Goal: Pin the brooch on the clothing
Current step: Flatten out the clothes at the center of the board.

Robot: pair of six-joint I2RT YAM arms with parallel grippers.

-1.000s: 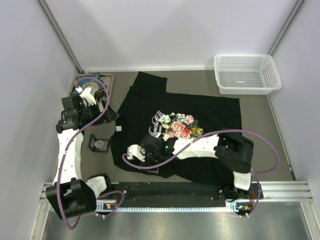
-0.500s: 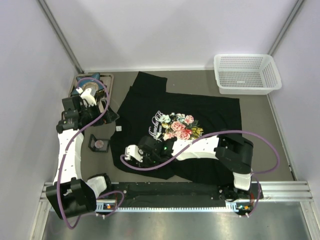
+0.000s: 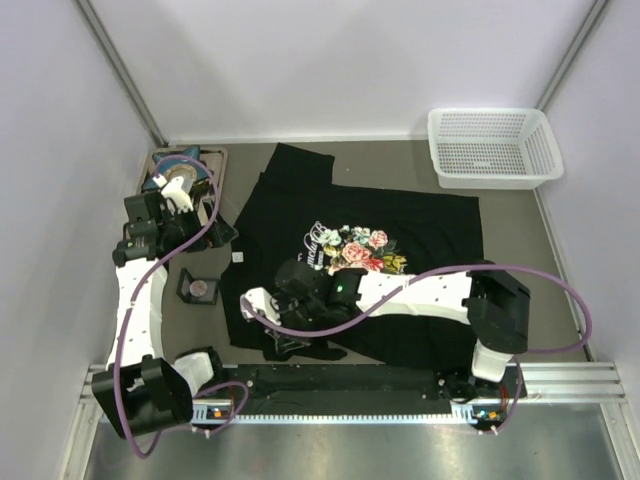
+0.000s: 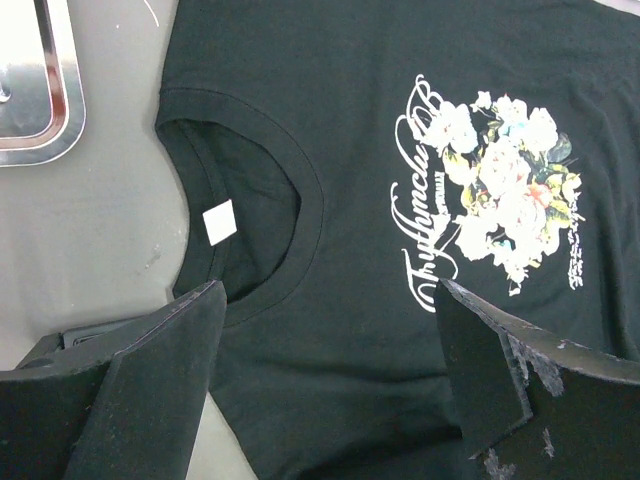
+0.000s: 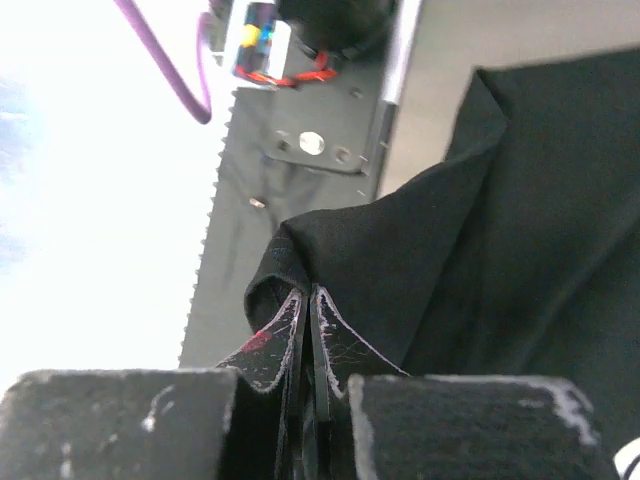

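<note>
The left gripper should turn next, move back and lower its open fingers around the round brooch (image 3: 198, 288), because the brooch is still in the black box, off the clothing.
The clothing (image 3: 430, 215), a black T-shirt with a rose print, lies spread across the table. My right gripper (image 3: 277, 330) is down at its near left part. In the right wrist view that gripper (image 5: 307, 292) is shut on a raised fold of the clothing (image 5: 520, 200). My left gripper (image 4: 330, 292) stands open above the clothing (image 4: 350, 100), just below the collar, with nothing between its fingers. In the top view the left gripper (image 3: 208, 218) hangs off the shirt's left edge. The brooch (image 3: 199, 288), small, round and pinkish, sits in a black square box to the left of the shirt.
A metal tray (image 3: 214, 157) holding a blue dish (image 3: 178, 163) stands at the far left corner; its rim (image 4: 62, 110) shows in the left wrist view. A white mesh basket (image 3: 492, 146) stands at the far right. The toothed base rail (image 5: 290, 150) lies just nearer than the pinched fold.
The right gripper has shut on a fold of the shirt and drawn it toward the near left, bunching the cloth there. The left arm has stayed put.
</note>
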